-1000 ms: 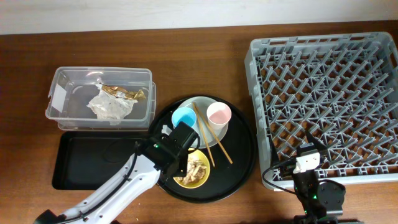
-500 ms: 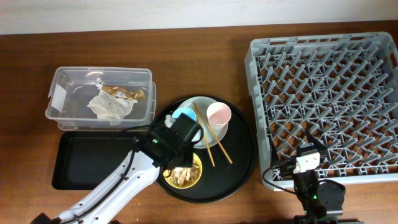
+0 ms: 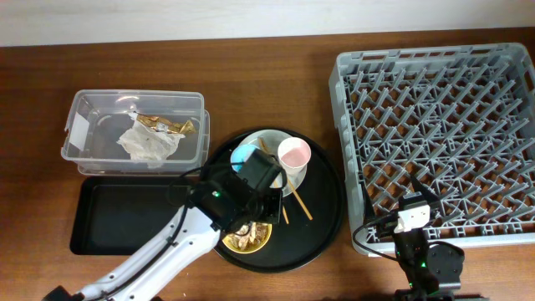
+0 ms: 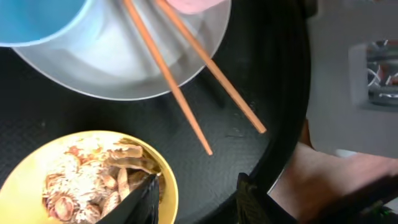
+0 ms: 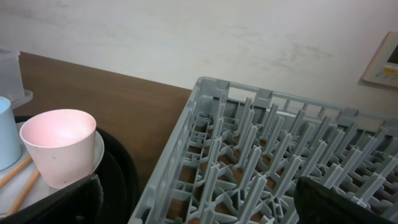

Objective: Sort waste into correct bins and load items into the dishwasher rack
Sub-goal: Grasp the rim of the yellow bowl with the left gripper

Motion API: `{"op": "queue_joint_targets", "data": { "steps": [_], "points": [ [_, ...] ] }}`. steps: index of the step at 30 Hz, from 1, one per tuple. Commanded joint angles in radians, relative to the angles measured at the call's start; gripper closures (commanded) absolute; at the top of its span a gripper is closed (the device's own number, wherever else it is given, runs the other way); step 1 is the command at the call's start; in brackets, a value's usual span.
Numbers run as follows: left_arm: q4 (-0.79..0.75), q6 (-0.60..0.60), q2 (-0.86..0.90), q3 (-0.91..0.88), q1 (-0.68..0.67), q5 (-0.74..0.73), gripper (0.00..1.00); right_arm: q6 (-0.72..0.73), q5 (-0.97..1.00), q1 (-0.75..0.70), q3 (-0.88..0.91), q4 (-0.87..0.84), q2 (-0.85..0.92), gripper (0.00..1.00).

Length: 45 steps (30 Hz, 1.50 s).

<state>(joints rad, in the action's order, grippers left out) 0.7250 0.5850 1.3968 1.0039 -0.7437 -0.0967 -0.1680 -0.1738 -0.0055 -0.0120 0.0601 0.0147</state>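
Observation:
The yellow bowl's rim near the chopsticks is below my left gripper. My left gripper needs to move down next with its open fingers on both sides of that rim, and close.
The yellow bowl (image 3: 247,237) with beige food scraps (image 4: 87,180) sits at the front of the round black tray. My left gripper (image 4: 199,200) is open, with both fingers still above the bowl's rim (image 4: 166,186). The white plate (image 3: 266,138) behind holds the light-blue cup (image 3: 245,156), the pink cup (image 3: 293,155) and the chopsticks (image 3: 288,196). The tissue (image 3: 149,144) and the gold-brown wrapper (image 3: 167,124) lie in the clear box (image 3: 84,155). My right gripper (image 5: 199,205) is open and empty at the near left edge of the grey rack (image 3: 443,142).
The shallow black rectangular tray (image 3: 125,216) lies in front of the clear box, left of the round black tray (image 3: 322,217). The rack fills the right side of the table. A cable (image 3: 368,238) runs by the right arm's base.
My left gripper has turned and shifted to the right above the bowl. The bowl has slid slightly to the left and nearer. The right arm has not moved.

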Motion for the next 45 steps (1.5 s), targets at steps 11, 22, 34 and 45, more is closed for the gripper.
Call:
{"op": "queue_joint_targets", "data": {
  "steps": [11,22,34,45],
  "points": [
    [-0.014,0.085,0.093,0.010,-0.082,0.119,0.67,0.002,0.002,0.005,0.006,0.004,-0.007,0.01],
    [-0.006,0.085,0.219,0.010,-0.092,0.128,0.69,0.002,0.002,0.005,0.006,0.003,-0.007,0.01],
    [-0.014,0.119,0.286,0.009,-0.100,0.173,0.78,0.002,0.002,0.005,0.006,0.003,-0.007,0.02],
    [0.051,0.119,0.213,0.010,-0.100,0.177,0.92,0.002,0.002,0.005,0.006,0.004,-0.007,0.01]
  ]
}}
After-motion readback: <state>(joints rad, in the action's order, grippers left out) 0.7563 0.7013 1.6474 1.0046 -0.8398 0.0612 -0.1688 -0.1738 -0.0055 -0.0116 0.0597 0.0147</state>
